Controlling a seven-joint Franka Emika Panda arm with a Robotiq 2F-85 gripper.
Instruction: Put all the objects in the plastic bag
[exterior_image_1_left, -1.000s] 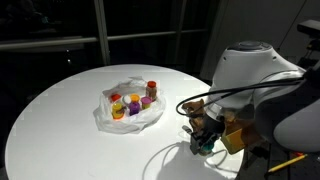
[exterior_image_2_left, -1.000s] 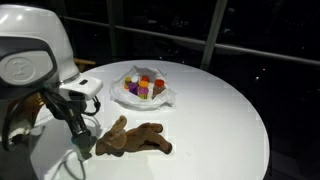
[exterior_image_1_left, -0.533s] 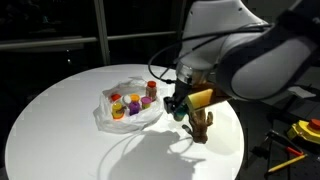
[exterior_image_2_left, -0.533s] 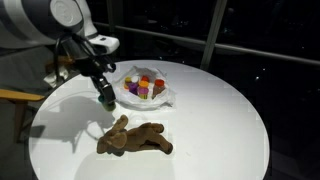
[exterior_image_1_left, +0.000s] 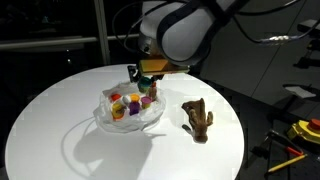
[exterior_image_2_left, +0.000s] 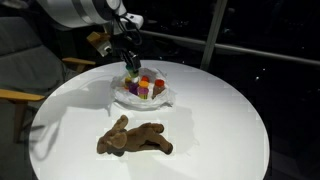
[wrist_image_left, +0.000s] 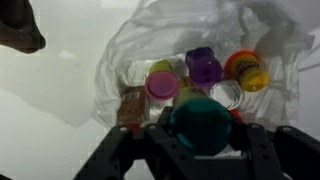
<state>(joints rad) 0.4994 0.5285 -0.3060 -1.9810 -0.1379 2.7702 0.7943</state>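
Observation:
The robot's gripper will next move outward, bring the teal-lidded container down onto the bag's bare patch beside the brown bottle and release it, because other containers fill the middle of the bag.
A clear plastic bag (exterior_image_1_left: 128, 112) (exterior_image_2_left: 141, 92) (wrist_image_left: 150, 40) lies open on the round white table and holds several small coloured containers (wrist_image_left: 205, 68). My gripper (wrist_image_left: 200, 135) hangs right above the bag (exterior_image_1_left: 139, 78) (exterior_image_2_left: 131, 62), shut on a teal-lidded container (wrist_image_left: 200, 122). A brown plush toy (exterior_image_1_left: 197, 117) (exterior_image_2_left: 135, 139) lies on the table apart from the bag; one end shows in the wrist view's top left corner (wrist_image_left: 18, 25).
The white table (exterior_image_1_left: 60, 120) (exterior_image_2_left: 220, 120) has a curved edge all round. A wooden chair (exterior_image_2_left: 20, 97) stands beside it. Yellow tools (exterior_image_1_left: 300, 130) lie off the table. Dark windows stand behind.
My gripper has carried the teal-lidded container from near the plush toy at the table's edge across to above the plastic bag. The plush toy has not moved.

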